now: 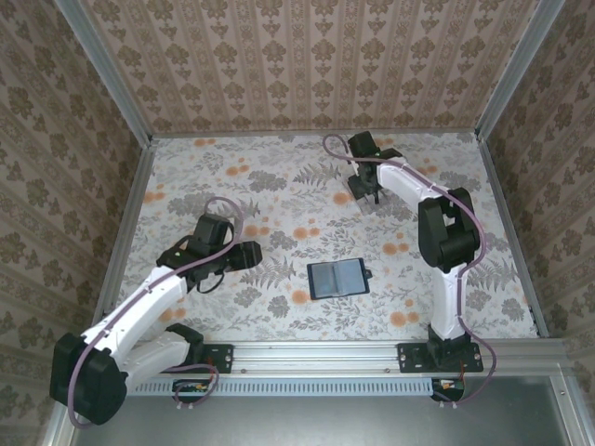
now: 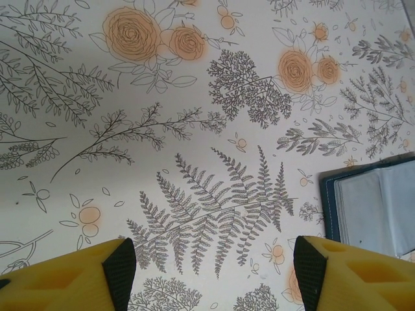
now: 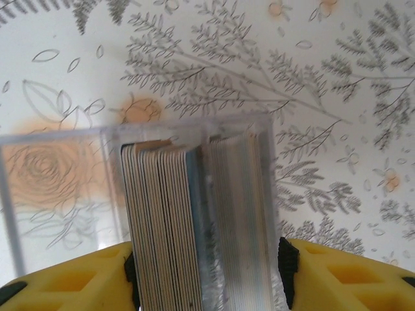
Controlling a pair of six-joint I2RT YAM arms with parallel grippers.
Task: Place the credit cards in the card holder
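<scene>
The robot's right gripper needs to rise and shift toward the rack's empty section, onto the stack's end card there, since its open fingers span the whole stack.
The card holder lies open on the flowered table, a dark navy case with see-through pockets; its edge also shows in the left wrist view. My left gripper hovers to its left, open, with only tablecloth between the fingers. The credit cards stand edge-on as a packed stack in a clear slotted rack at the back of the table. My right gripper is lowered over that rack, open. Its pads flank the stack and the rack section beside it.
Patterned walls close in the table on three sides, and the rack sits near the back wall. A metal rail with both arm bases runs along the near edge. Bare tablecloth lies between the card holder and the rack.
</scene>
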